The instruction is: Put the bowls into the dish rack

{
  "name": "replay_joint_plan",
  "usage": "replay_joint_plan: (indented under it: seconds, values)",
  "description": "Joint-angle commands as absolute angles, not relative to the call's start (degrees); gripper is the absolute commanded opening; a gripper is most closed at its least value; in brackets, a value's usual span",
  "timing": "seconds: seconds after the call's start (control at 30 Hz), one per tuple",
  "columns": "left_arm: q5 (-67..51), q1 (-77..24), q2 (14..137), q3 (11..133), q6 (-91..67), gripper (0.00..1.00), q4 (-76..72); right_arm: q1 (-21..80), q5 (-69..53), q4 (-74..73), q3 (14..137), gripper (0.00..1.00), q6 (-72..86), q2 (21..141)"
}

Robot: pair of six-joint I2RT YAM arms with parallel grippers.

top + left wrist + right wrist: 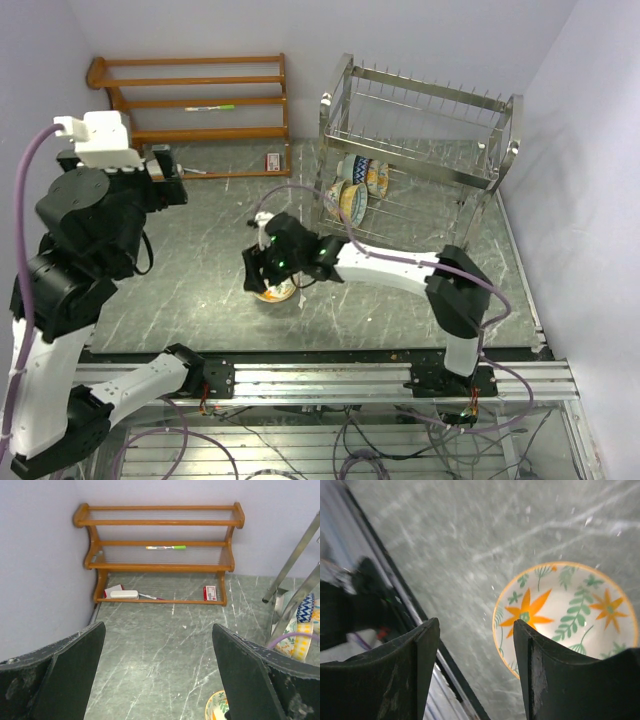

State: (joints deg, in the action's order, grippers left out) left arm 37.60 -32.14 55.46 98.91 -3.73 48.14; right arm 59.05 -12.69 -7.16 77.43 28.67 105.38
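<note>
Next, my right gripper lowers over the cream bowl's near rim (265,300) (501,652) and closes, since its open fingers already line up on either side of it.
A cream bowl with orange flowers and green leaves (570,612) lies on the grey table, also seen in the top view (276,291) and at the lower edge of the left wrist view (217,706). My right gripper (476,630) is open just above it, with one finger (545,670) over the bowl's inside and the other outside the rim. The silver wire dish rack (420,150) stands at the back right with several painted bowls (352,190) on edge on its lower tier. My left gripper (157,632) is open and empty, raised over the left of the table.
A brown wooden slatted shelf (195,100) stands at the back left, holding a green-capped marker (166,547). A small red-and-white box (272,162) and a white eraser (124,594) lie by its foot. Purple-grey walls close in left, back and right.
</note>
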Motion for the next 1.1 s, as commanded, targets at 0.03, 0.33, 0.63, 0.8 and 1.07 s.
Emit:
replay_joint_plan:
  seconds: [0.03,0.33,0.63,0.8,1.07]
  values:
    - [41.25,-32.45,53.14,100.48,-4.75,0.99,51.75,63.64,-5.21,-23.49,82.47,0.61,18.9,111.2]
    - [42.03,-32.46,51.38,98.95,-4.89,0.99,52.86,67.18,2.14,-28.57,88.03,0.61,15.85,118.47]
    - [41.85,-32.43,50.9,97.36,-3.47,0.99,51.82,68.31,8.06,-29.05,89.51,0.19,12.8,120.96]
    - [41.84,-32.42,50.71,96.51,-2.88,0.99,51.04,68.29,7.45,-27.03,87.21,0.03,12.83,116.43]
    - [40.58,-32.43,51.44,95.95,-2.88,0.99,49.05,61.24,-8.26,-16.33,78.07,0.0,21.94,101.64]
